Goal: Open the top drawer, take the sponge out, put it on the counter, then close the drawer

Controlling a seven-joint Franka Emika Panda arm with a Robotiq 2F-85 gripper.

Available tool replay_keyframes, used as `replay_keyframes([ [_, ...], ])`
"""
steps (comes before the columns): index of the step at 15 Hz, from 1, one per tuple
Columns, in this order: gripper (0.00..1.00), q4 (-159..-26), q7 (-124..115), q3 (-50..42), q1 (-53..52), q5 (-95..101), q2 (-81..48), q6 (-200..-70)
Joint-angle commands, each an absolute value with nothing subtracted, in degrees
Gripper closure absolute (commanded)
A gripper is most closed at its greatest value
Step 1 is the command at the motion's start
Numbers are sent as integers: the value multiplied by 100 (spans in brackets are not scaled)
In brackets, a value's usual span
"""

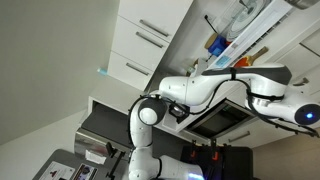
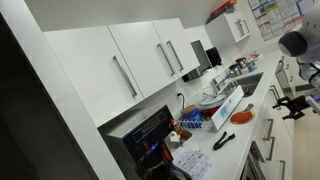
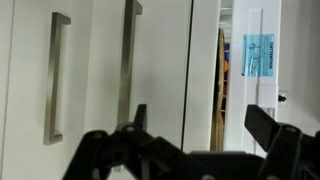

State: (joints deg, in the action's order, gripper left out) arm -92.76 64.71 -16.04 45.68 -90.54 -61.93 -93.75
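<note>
The slim silver bar handle nearest the gap is outside my fingers, so my gripper lowers and moves in onto it next.
In the wrist view my gripper (image 3: 200, 128) is open and empty, its two dark fingers spread wide at the bottom of the picture. It faces flat white fronts with slim silver bar handles (image 3: 126, 62), a short way off. Beside them a narrow gap (image 3: 219, 95) shows light tan wood. The sponge is not visible in any view. The counter (image 2: 236, 130) runs below the wall cabinets. My white arm (image 1: 215, 88) reaches across in front of the drawer fronts (image 1: 140, 38).
A blue label (image 3: 258, 55) is stuck on a white panel beside the gap. The counter carries dishes, a black utensil (image 2: 222, 140), a round orange thing (image 2: 243, 117) and boxes. A blue container (image 1: 215, 45) stands on the worktop. A dark oven (image 2: 150, 135) sits under the cabinets.
</note>
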Motion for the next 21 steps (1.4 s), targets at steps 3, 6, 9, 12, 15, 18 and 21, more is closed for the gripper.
replay_keyframes([
  [3, 0, -8002, 6375, -1333, 4960, -9101, -7245, -9021],
  [6, 0, -7517, 6349, -1077, 5031, -9194, -7662, -9085],
  [9, 0, -7116, 6280, -884, 4994, -9338, -8015, -9199],
  [12, 0, -6790, 6184, -778, 4950, -9460, -8321, -9331],
  [15, 0, -6559, 6114, -741, 4913, -9512, -8531, -9476],
  [18, 0, -6732, 6231, -676, 4876, -9516, -8421, -9578],
  [21, 32, -6698, 6250, -600, 4862, -9555, -8439, -9593],
])
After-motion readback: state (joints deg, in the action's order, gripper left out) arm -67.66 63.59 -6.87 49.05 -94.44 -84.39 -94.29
